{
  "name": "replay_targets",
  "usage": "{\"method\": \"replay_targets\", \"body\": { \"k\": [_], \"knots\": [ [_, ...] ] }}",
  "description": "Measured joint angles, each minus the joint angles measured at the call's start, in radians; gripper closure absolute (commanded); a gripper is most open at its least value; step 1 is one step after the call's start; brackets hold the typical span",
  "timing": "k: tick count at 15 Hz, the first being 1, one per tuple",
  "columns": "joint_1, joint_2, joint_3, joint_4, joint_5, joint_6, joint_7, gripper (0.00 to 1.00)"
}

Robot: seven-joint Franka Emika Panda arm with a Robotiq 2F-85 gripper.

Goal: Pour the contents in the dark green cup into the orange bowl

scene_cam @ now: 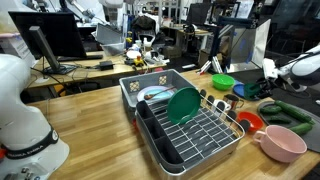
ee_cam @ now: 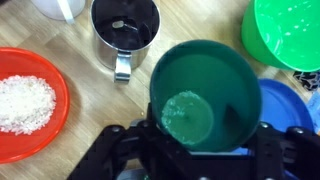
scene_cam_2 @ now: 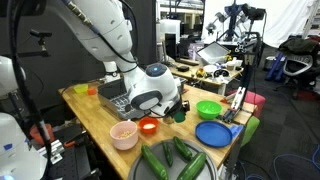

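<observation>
Next I should bring the cup down in my gripper onto the bare tabletop below, between the orange bowl and blue dish, and release it, as the bowl holds rice.
In the wrist view my gripper (ee_cam: 205, 145) is shut on the dark green cup (ee_cam: 205, 90), with its open mouth facing the camera. Only a pale patch shows on the cup's bottom. The orange bowl (ee_cam: 25, 100) sits on the wooden table to the left of the cup and holds white rice. In an exterior view the gripper (scene_cam_2: 176, 106) holds the cup (scene_cam_2: 180, 114) low over the table, just beside the orange bowl (scene_cam_2: 148, 125). The bowl also shows in an exterior view (scene_cam: 250, 121), where the arm (scene_cam: 297, 65) reaches in from the right.
A lime green bowl (ee_cam: 290, 30) and a blue dish (ee_cam: 285, 105) lie close to the right of the cup. A metal cup (ee_cam: 125, 25) stands beyond it. A pink bowl (scene_cam_2: 123, 134), cucumbers (scene_cam_2: 170, 158) and a dish rack (scene_cam: 190, 135) with a teal plate (scene_cam: 183, 104) are nearby.
</observation>
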Motion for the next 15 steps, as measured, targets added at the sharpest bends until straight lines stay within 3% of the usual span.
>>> {"method": "replay_targets", "body": {
  "k": [4, 8, 15],
  "knots": [
    [-0.021, 0.06, 0.05, 0.026, 0.195, 0.0, -0.112, 0.55],
    [-0.028, 0.153, 0.042, 0.092, 0.321, 0.011, -0.185, 0.55],
    [-0.039, 0.237, 0.056, 0.139, 0.397, 0.018, -0.231, 0.55]
  ]
}}
